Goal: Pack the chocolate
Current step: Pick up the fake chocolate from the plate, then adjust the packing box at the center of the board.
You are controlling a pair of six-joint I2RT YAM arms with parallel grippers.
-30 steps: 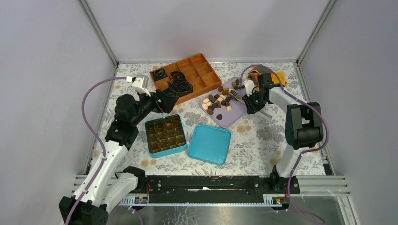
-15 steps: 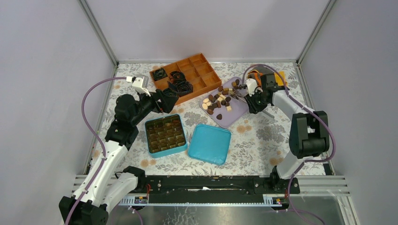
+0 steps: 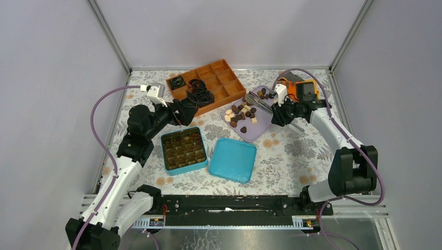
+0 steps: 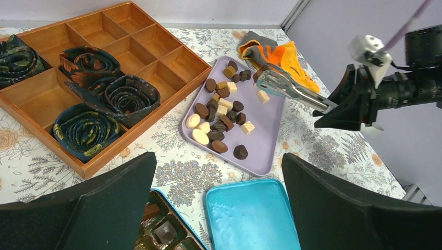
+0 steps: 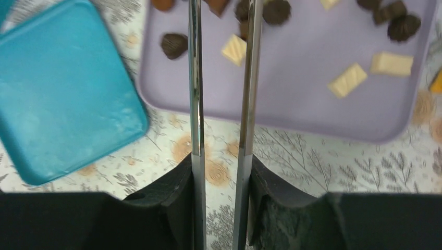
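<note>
The robot will next move its left gripper down, back and to the left in the top view onto the tin's far corner [image 3: 162, 137], where the tin's rim is free.
The chocolate [image 3: 242, 110], several dark, brown and cream pieces, lies on a lavender tray [image 3: 262, 126]. It also shows in the left wrist view [image 4: 219, 112] and the right wrist view [image 5: 174, 45]. My right gripper [image 3: 281, 112] is shut on metal tongs [image 3: 259, 102], which reach out over the tray [image 5: 292, 99]. Their two arms [image 5: 195, 78] stand slightly apart, with the tips out of the right wrist view. My left gripper [image 3: 190, 110] is open and empty above the far edge of the blue tin [image 3: 182, 150], which holds a shiny brown insert with compartments.
The tin's blue lid [image 3: 233, 159] lies upside down between tin and tray. A wooden divided tray [image 3: 206, 86] with rolled dark ties [image 4: 86, 130] stands at the back. An orange cloth [image 3: 302, 89] lies at the back right.
My right arm's elbow has swung right and toward the near edge. The tongs' tips have shifted a little back and left over the tray. My left arm has not moved.
</note>
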